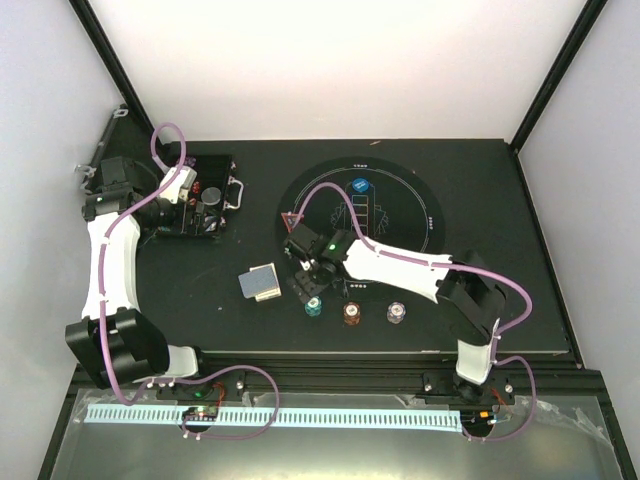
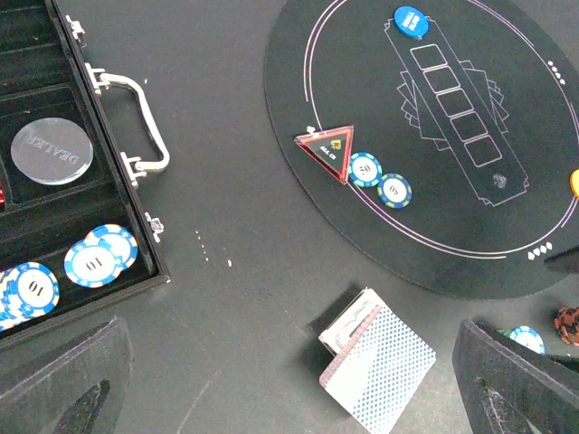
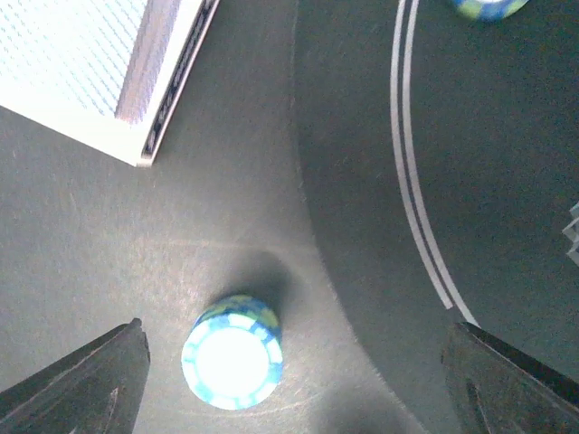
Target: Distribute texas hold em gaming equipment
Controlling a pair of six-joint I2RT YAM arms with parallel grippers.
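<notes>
The teal chip stack [image 1: 313, 306] [image 3: 232, 353] stands below the open fingers and nearer my base. My right gripper should next go lower and pull back over that stack.
A deck of grey-blue-backed cards [image 1: 260, 283] lies on the table left of the mat, and shows in the left wrist view [image 2: 375, 362] and the right wrist view [image 3: 99, 68]. A teal chip stack [image 1: 313, 306] stands by the mat's near edge, with a red-brown stack [image 1: 351, 313] and a white stack [image 1: 397, 314] to its right. My right gripper [image 1: 303, 285] is open and empty just above the teal stack [image 3: 232, 353], which sits nearer its left finger [image 3: 81, 384]. My left gripper [image 1: 185, 195] is open and empty, high beside the case. A blue button [image 2: 410, 22] lies on the mat.
The open black case [image 2: 136, 262] holds blue chips [image 2: 99, 256] and a silver dealer disc [image 2: 52, 151]. On the round black mat [image 2: 507, 108] lie a red triangle [image 2: 327, 152] and two teal chips [image 2: 365, 169]. An orange button [image 2: 575, 183] shows at the frame edge.
</notes>
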